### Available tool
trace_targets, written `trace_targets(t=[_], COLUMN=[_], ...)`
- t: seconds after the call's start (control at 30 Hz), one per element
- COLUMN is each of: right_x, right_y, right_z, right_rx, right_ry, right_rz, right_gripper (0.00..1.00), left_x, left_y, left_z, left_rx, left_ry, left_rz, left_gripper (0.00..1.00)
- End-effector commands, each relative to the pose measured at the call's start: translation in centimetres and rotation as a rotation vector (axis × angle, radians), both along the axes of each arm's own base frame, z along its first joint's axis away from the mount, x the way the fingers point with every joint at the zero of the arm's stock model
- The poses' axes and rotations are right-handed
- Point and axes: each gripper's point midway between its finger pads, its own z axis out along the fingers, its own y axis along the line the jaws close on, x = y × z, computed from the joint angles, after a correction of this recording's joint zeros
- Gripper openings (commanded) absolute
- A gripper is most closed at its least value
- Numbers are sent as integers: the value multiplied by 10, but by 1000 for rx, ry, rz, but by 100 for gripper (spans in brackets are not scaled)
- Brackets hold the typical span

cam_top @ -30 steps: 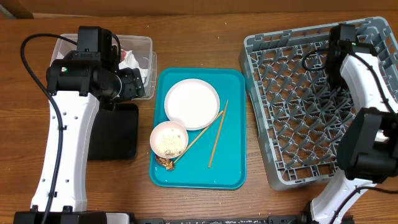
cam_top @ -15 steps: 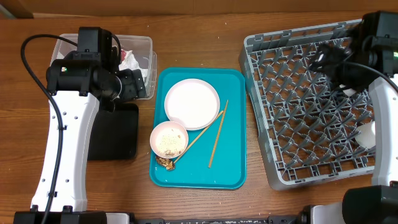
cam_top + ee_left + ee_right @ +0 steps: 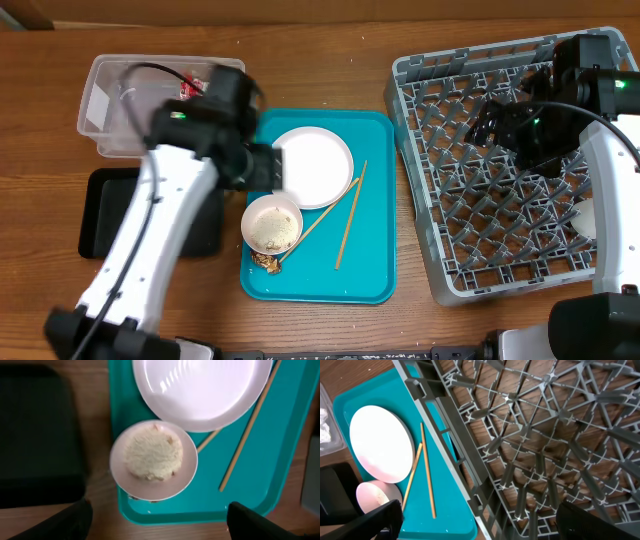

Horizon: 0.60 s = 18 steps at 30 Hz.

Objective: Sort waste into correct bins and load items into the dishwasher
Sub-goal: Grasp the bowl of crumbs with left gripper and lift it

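The white plate (image 3: 315, 165) crowds the far edge of the pink bowl, so my left gripper will go down and back to the side of the bowl's rim by the chopsticks next.
The pink bowl (image 3: 272, 225) holds white rice (image 3: 152, 454) and sits on the teal tray (image 3: 370, 270), with brown scraps (image 3: 265, 262) beside it. The white plate (image 3: 315, 165) lies behind it. Two chopsticks (image 3: 350, 215) lie to its right. My left gripper (image 3: 268, 168) is open and empty above the tray's left side; in the left wrist view (image 3: 160, 525) the bowl lies between its fingers. The clear tub (image 3: 110, 110) holds a red wrapper (image 3: 190, 85) and the napkin (image 3: 324, 425). My right gripper (image 3: 492, 122) is open and empty over the grey rack (image 3: 520, 160).
The black tray (image 3: 100, 210) lies left of the teal tray, below the tub. A pale white object (image 3: 585, 218) sits at the rack's right side, partly hidden by the right arm. Bare wooden table shows between the teal tray and the rack.
My left arm has swung from the clear tub to over the teal tray's left side. My right gripper has moved left over the rack.
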Motion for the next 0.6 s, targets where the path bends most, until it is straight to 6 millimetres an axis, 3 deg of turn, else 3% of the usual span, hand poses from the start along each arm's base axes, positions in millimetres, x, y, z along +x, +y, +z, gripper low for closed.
trace_targets(t=[0.0, 0.13, 0.33, 0.47, 0.57], right_x=[2, 2, 1, 2, 2], right_y=[2, 2, 2, 2, 2], right_z=[2, 2, 2, 2, 2], right_rx=[13, 13, 13, 13, 13], right_ry=[-11, -11, -11, -11, -11], right_rz=[7, 7, 7, 7, 7], right_gripper=[100, 100, 100, 100, 100], left_x=[-24, -39, -47, -44, -38], left_y=[-20, -41, -58, -61, -60], left_z=[-40, -77, -113, -134, -144], left_rx=[39, 76, 120, 158, 181], left_ry=[129, 194, 249, 268, 258], left_rz=[-23, -91, -157, -173, -173], left_gripper=[88, 88, 86, 72, 49])
